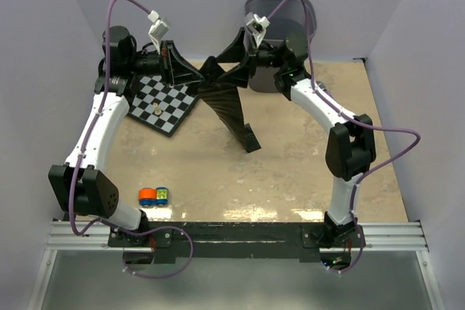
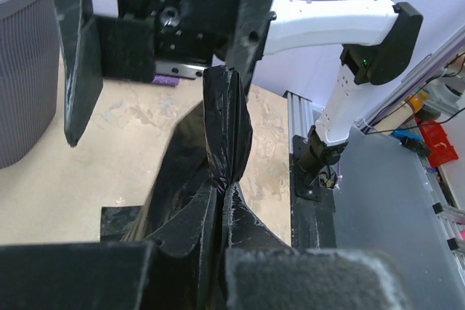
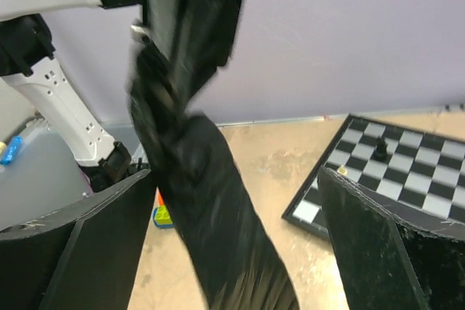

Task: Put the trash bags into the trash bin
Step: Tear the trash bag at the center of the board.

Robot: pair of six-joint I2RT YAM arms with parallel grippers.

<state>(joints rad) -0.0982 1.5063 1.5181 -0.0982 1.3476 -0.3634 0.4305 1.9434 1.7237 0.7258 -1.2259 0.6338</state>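
Observation:
I will next move my left gripper back and down onto clear tabletop by the chessboard to release. That spot lies below my gripper and to its left in the top view.
A long black trash bag hangs above the table, its lower end resting on the surface. My left gripper is shut on the bag's twisted top. In the left wrist view its jaws pinch the bunched plastic. My right gripper faces it and is open. In the right wrist view, its fingers stand wide apart on either side of the bag without touching it. The grey trash bin stands at the back, behind the right arm; it also shows at the left wrist view's left edge.
A chessboard lies at the back left under the left arm, with a small piece on it; it also shows in the right wrist view. Orange and blue toy blocks sit near the front left. Walls enclose the table on three sides.

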